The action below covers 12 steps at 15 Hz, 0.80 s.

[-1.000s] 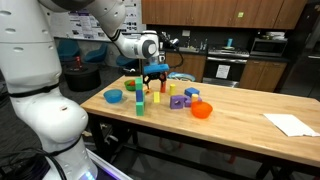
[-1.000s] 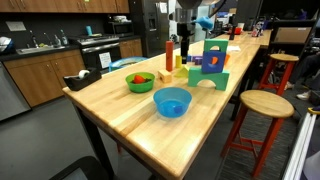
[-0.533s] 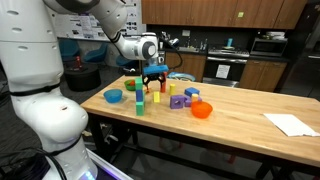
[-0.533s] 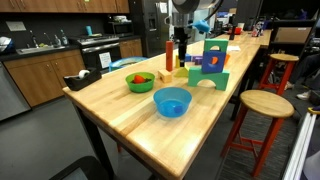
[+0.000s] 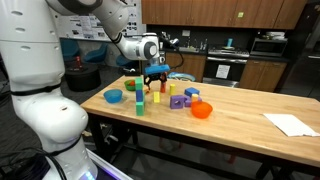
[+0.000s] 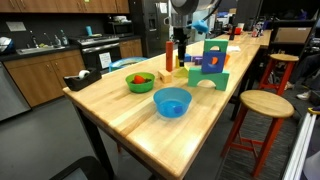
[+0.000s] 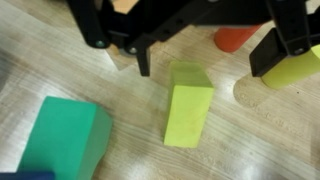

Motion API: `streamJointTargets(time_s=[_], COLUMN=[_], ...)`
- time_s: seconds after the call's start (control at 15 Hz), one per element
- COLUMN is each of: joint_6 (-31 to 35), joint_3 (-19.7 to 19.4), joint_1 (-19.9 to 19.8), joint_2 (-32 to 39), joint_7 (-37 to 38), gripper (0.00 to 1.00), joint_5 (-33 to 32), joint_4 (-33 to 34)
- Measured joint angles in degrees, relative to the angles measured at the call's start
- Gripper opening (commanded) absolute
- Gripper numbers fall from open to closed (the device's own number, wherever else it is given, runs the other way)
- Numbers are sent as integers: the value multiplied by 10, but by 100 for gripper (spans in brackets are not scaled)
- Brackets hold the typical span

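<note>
The yellow block stands free between the paths of my open fingers. I need to lower my gripper until my fingers are on either side of the block's upper end, and then close.
In the wrist view my gripper comes in from the top, open, with nothing between its black fingers. Just below the gap a yellow block stands on the wooden table, not touched. A red cylinder lies beyond it, a yellow piece sits by the right finger, and a green block is at the lower left. In both exterior views the gripper hangs over the cluster of blocks, close to the red cylinder.
A blue bowl, a green bowl and an orange bowl stand around the blocks. A tall green arch block, a purple block, a sheet of paper and a stool are also in view.
The gripper has sunk slightly over the blocks and shifted a little sideways. Its jaws stay open and no block has moved.
</note>
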Motion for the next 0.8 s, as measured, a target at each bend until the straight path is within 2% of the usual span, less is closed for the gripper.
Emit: streamJointTargets(time_s=[0.8], joint_6=[-1], joint_3=[-2], joint_1=[-6], joint_2=[4], joint_7=[-5], gripper=[100], joint_5=[0], joint_4=[3])
